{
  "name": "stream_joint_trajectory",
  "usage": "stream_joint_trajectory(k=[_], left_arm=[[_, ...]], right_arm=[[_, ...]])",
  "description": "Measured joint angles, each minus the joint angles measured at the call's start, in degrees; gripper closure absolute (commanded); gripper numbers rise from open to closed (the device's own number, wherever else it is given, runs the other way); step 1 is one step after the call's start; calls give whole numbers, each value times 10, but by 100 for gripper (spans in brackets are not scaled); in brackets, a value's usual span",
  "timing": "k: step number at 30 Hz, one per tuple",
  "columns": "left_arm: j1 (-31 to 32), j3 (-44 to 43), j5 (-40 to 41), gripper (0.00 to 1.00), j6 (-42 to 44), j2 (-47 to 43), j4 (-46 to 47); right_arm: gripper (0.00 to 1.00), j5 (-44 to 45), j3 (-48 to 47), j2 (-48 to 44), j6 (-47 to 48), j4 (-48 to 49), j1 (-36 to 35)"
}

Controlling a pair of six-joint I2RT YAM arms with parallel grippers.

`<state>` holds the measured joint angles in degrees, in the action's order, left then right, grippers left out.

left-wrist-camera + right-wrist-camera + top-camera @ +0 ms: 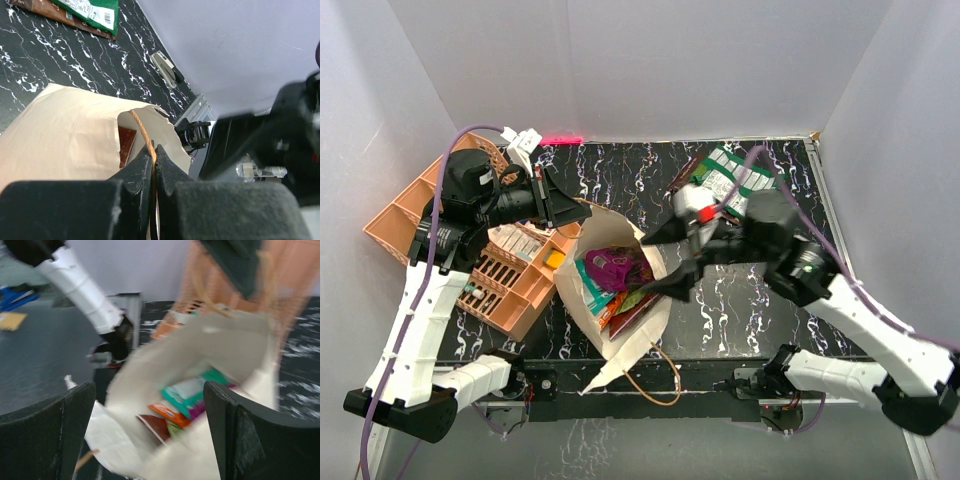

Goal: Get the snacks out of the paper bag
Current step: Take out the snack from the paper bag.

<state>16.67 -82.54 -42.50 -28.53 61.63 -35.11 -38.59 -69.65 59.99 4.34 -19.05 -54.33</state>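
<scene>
My right gripper is to swing left in the top view next and tilt down onto the purple packet (611, 268) (196, 410), because that packet rests on top of the other snacks.
The cream paper bag (620, 345) lies on the black marbled table with its mouth gaping upward. Inside it are snacks (613, 272): teal, purple, orange and dark red packets. My left gripper (565, 212) is shut on the bag's tan loop handle (140, 128) at the far rim. In the left wrist view the cord runs between the closed tips (154, 152), and a brown packet (126, 145) shows inside the bag (75, 130). My right gripper (665, 262) stands open over the mouth's right side. In the blurred right wrist view its fingers (150, 390) frame a teal packet (192, 392) and an orange one (170, 412).
Two flat pouches, a green one on top of a brown one, lie on the table at the back right, also seen from the left wrist (85, 12). The orange compartment tray (420, 215) with small boxes sits at the left under my left arm. The bag's other handle (655, 385) hangs over the near edge.
</scene>
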Motion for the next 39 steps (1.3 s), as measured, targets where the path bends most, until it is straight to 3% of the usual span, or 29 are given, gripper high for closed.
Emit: stream_joint_trajectory(k=[2,8,20,31,39], left_arm=[[0,-5,2,100,10,2,-12],[1,-12,1,100,38,-4,-29],[4,-12,11,100,51,-28,-31],[4,-2,6,100,26,-30,-1],[4,24,-4,100,19,-53,23]], right_arm=[[31,55,-5,35,34,-5,-78],[34,180,-5,71,153,-50,-172],[37,421,-26,144,258,-131,-226],[39,596,55,160,210,9,-228],[36,612,66,177,191,53,-198]])
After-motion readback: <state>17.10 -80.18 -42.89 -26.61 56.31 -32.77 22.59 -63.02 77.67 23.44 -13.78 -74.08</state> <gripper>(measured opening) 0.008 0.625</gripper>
